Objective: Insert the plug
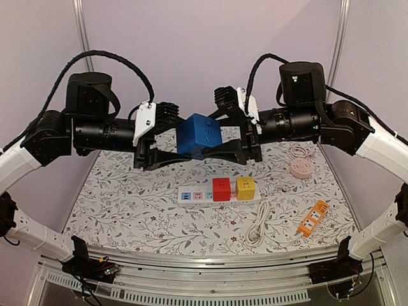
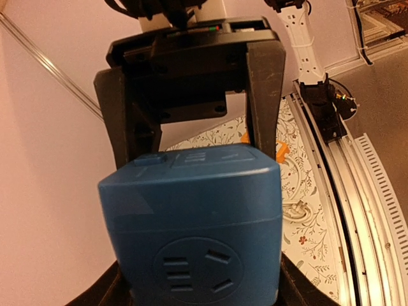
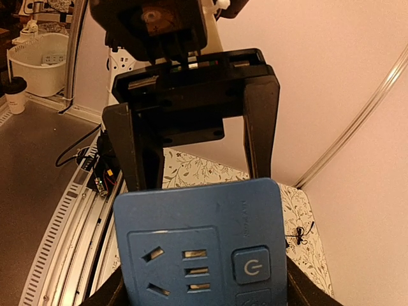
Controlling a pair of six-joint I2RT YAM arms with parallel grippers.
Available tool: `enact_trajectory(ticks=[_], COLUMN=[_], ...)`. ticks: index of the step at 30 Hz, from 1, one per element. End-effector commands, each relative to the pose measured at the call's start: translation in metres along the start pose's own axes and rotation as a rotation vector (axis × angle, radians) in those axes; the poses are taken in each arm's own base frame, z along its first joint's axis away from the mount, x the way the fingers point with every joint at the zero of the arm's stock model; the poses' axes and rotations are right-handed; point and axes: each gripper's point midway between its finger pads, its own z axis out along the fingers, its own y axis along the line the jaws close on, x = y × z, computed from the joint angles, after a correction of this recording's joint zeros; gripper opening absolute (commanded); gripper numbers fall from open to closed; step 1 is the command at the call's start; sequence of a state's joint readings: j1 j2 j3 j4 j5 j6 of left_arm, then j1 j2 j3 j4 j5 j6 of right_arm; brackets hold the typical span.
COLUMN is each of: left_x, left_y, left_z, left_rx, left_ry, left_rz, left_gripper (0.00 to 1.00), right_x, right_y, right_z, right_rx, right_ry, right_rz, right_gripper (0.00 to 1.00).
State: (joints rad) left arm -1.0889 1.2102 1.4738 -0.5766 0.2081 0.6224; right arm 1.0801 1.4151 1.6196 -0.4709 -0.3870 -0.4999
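Note:
The white power strip's pink socket (image 1: 198,195) is empty. My right gripper needs to tilt fingers-down next, lower the blue cube onto that socket and release the cube.
A blue cube socket adapter (image 1: 199,135) hangs in the air above the table, between both grippers. My left gripper (image 1: 188,139) grips it from the left and my right gripper (image 1: 214,129) from the right, each with a finger on either side. In the left wrist view the cube (image 2: 197,223) fills the space between my own fingers, with the right gripper's black fingers (image 2: 264,95) straddling its far end. In the right wrist view the cube (image 3: 201,242) shows sockets and a power button, with the left gripper's fingers (image 3: 258,127) beyond it.
A white power strip (image 1: 199,197) lies mid-table with a red cube (image 1: 221,189) and a yellow cube (image 1: 245,188) plugged in. A white cable with plug (image 1: 257,227), an orange strip (image 1: 314,218) and a pink round socket (image 1: 301,167) lie to the right.

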Motion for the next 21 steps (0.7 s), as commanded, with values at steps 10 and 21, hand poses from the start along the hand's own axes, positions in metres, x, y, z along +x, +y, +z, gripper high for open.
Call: enact_trajectory(ticks=[10,21], left_x=[0.006,0.043], left_y=[0.001,0.014], left_z=[-0.001,-0.024], left_rx=[-0.055,-0.227], left_ry=[0.007,0.073], left_rz=[0.054,0.030], left_gripper=[0.35,1.00], right_x=[0.009,0.034], right_y=[-0.011,-0.034], right_z=[0.008,0.013], right_rx=[0.031,0.105], right_ry=[0.092,0.208], right_rz=[0.107,0.146], right_gripper=[0.00,0.00])
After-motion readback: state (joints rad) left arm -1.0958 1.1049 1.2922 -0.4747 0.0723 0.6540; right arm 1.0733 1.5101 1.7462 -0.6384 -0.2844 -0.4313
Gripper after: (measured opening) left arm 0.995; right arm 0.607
